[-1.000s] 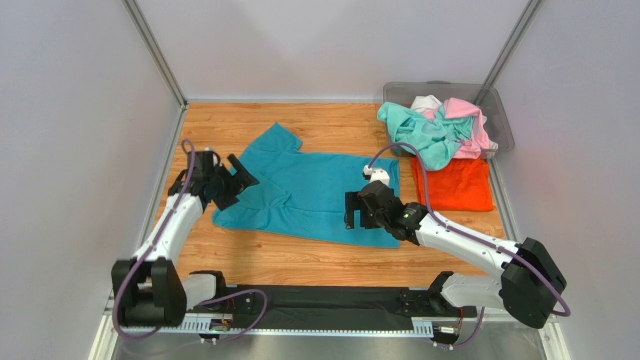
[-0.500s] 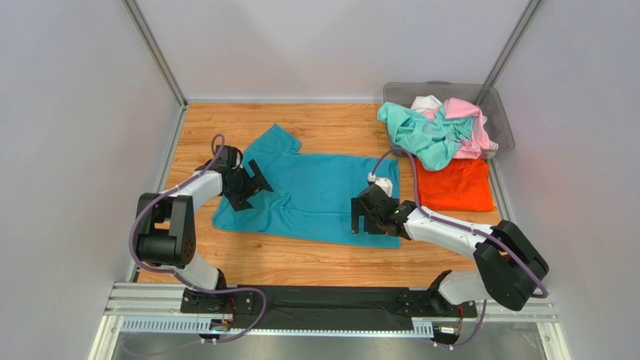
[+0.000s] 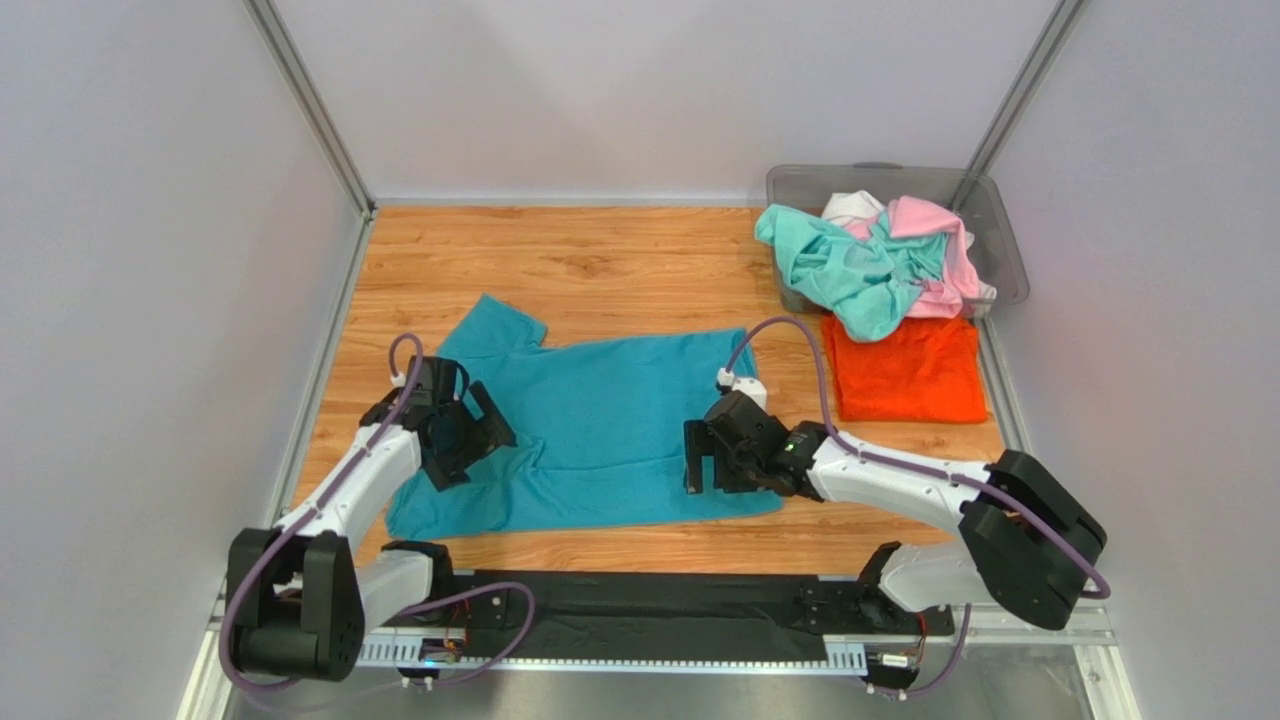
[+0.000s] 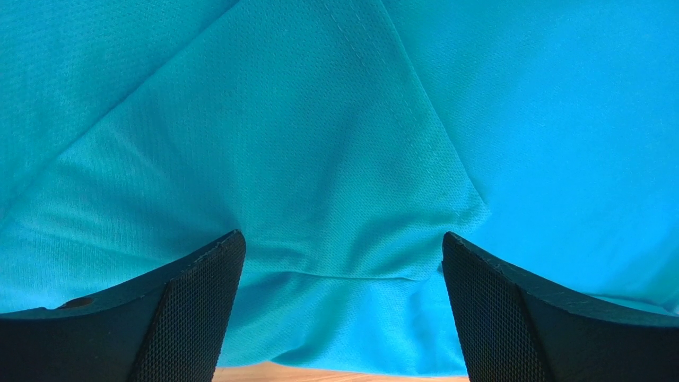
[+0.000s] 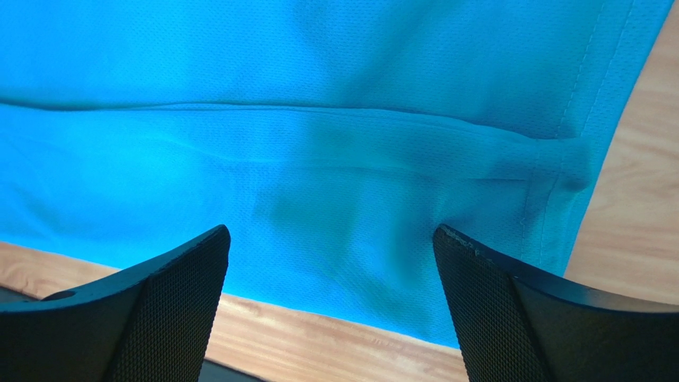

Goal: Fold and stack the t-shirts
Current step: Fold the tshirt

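The left gripper will next reach outward over the teal-blue t-shirt's far sleeve tip (image 3: 487, 305), go down and close, because that tip lies outward and sticks out past the t-shirt's body.
The teal-blue t-shirt (image 3: 601, 428) lies spread flat on the wooden table, near the front edge. My left gripper (image 3: 466, 435) is open and sits low over its left side by the sleeve; the left wrist view shows wrinkled teal cloth (image 4: 343, 199) between the spread fingers. My right gripper (image 3: 699, 458) is open over the shirt's right hem; the right wrist view shows the hem (image 5: 558, 191) and bare wood beyond it. The orange t-shirt (image 3: 906, 368) lies flat at the right. The mint-green (image 3: 842, 267), pink (image 3: 939, 240) and white (image 3: 852, 204) t-shirts are heaped in the bin.
The grey translucent plastic bin (image 3: 1007, 240) stands at the back right corner. White walls and metal posts enclose the table on three sides. The black rail with the arm bases (image 3: 661, 608) runs along the near edge.
The teal-blue shirt has slid toward the near edge and a little left. Both grippers have moved nearer with it, staying on its left and right sides.
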Tool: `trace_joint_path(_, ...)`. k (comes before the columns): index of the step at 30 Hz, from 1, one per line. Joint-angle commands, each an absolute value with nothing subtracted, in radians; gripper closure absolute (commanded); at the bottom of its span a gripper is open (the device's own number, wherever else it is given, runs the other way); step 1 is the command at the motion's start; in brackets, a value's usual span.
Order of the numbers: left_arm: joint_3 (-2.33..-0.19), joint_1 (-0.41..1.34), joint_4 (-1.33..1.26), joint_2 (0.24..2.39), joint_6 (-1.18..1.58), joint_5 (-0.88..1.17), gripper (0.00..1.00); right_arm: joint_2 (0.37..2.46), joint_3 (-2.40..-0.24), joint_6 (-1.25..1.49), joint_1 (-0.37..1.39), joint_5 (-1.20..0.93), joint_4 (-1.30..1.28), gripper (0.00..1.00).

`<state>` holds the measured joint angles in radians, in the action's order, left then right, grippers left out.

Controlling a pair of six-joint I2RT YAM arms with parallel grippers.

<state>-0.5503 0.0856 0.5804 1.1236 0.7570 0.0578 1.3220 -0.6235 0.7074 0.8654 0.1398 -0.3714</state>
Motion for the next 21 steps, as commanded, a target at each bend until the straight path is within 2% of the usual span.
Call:
trace_joint_path(1,-0.575,0.087,0.681,1.034,0.772,-0.003,0.00,1.281,-0.630,0.752,0.884,0.136,-0.431,0.00)
trace_joint_path(7,-0.730,0.087,0.761,1.017,0.773,-0.064,0.00,1.203,-0.817,0.719,0.884,0.297,-0.675,0.00)
trace_joint_path(12,-0.920,0.087,0.772,1.107,0.759,-0.089,0.00,1.109,-0.847,0.722,0.876,0.376,-0.701,0.00)
trace_joint_path(15,-1.057,0.087,0.773,1.231,0.747,-0.101,0.00,1.072,-0.824,0.742,0.848,0.432,-0.704,0.00)
trace_joint_path(21,-1.464,0.087,0.876,1.674,0.661,-0.178,0.00,1.037,-0.784,0.700,0.769,0.450,-0.693,0.00)
